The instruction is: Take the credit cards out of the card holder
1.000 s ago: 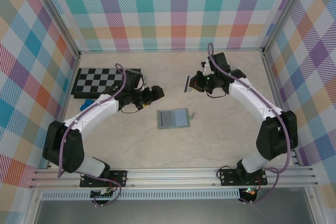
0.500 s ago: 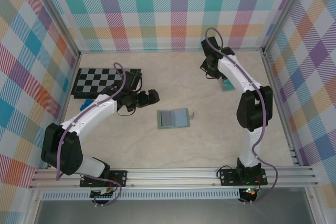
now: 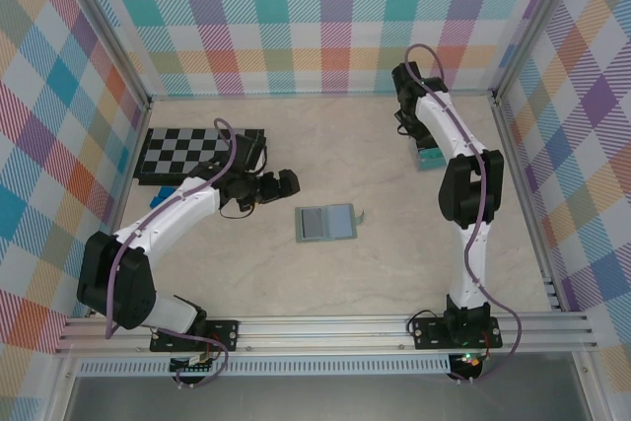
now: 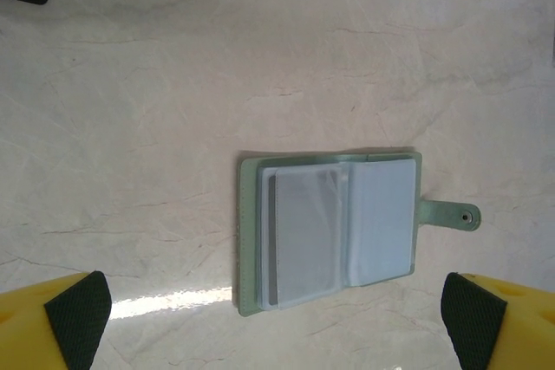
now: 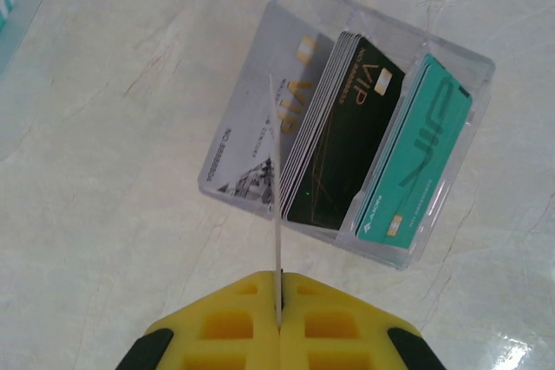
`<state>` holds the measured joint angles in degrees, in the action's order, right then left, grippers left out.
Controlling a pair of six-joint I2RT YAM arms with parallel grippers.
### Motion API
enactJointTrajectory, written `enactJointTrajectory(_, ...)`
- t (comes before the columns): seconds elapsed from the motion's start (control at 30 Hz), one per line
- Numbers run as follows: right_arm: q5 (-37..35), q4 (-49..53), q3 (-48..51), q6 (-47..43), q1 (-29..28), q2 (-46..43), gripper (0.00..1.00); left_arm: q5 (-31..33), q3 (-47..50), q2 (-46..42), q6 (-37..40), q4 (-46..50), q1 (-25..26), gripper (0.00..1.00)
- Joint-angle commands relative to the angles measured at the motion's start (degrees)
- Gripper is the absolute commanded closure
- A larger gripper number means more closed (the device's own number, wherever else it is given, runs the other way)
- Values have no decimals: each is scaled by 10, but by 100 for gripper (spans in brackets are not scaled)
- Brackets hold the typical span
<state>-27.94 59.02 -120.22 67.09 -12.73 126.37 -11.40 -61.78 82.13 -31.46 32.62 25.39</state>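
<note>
My right gripper lowers next, turns square with the clear box (image 5: pixel 451 75) and releases the pale credit card, since the silvery card's section of the box lies below.
The card holder (image 3: pixel 325 223) lies open and flat on the table, sage green with a tab clasp (image 4: pixel 447 215) on its right. A greyish credit card (image 4: pixel 303 231) sits in its left clear pocket. My left gripper (image 3: pixel 287 182) hovers up-left of it, open, with nothing between the fingertips (image 4: pixel 276 325). My right gripper (image 5: pixel 280 305) is shut on a thin pale credit card (image 5: pixel 277 214) seen edge-on. The far edge of that card reaches over the left compartment of a clear box (image 5: pixel 451 75), which stands at the far right (image 3: pixel 427 157).
The clear box holds a silvery card (image 5: pixel 251 119), a black stack (image 5: pixel 347 136) and a teal card (image 5: pixel 416 162). A chessboard (image 3: pixel 192 152) lies at the far left with blue blocks (image 3: pixel 163 194) beside it. Metal frame rails border the table.
My right arm swung from the table's middle to the far right, carrying the card to the clear box. The left gripper opened wider and drew back slightly.
</note>
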Motion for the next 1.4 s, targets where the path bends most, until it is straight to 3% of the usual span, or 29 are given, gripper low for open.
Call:
enactJointTrajectory(0.0, -13, 23, -29, 57, 8, 15, 100, -23, 13, 5, -6, -15, -10, 0)
enactJointTrajectory(0.43, -22, -6, -41, 146, 25, 47, 100, -55, 34, -3, -12, -34, -10, 0)
enactJointTrajectory(1.23, 60, -46, -34, 167, 48, 74, 100, -68, 47, 6, -8, -38, -10, 0)
enactJointTrajectory(1.37, 78, -58, -26, 164, 52, 73, 93, -74, 47, 7, -3, -40, -10, 0)
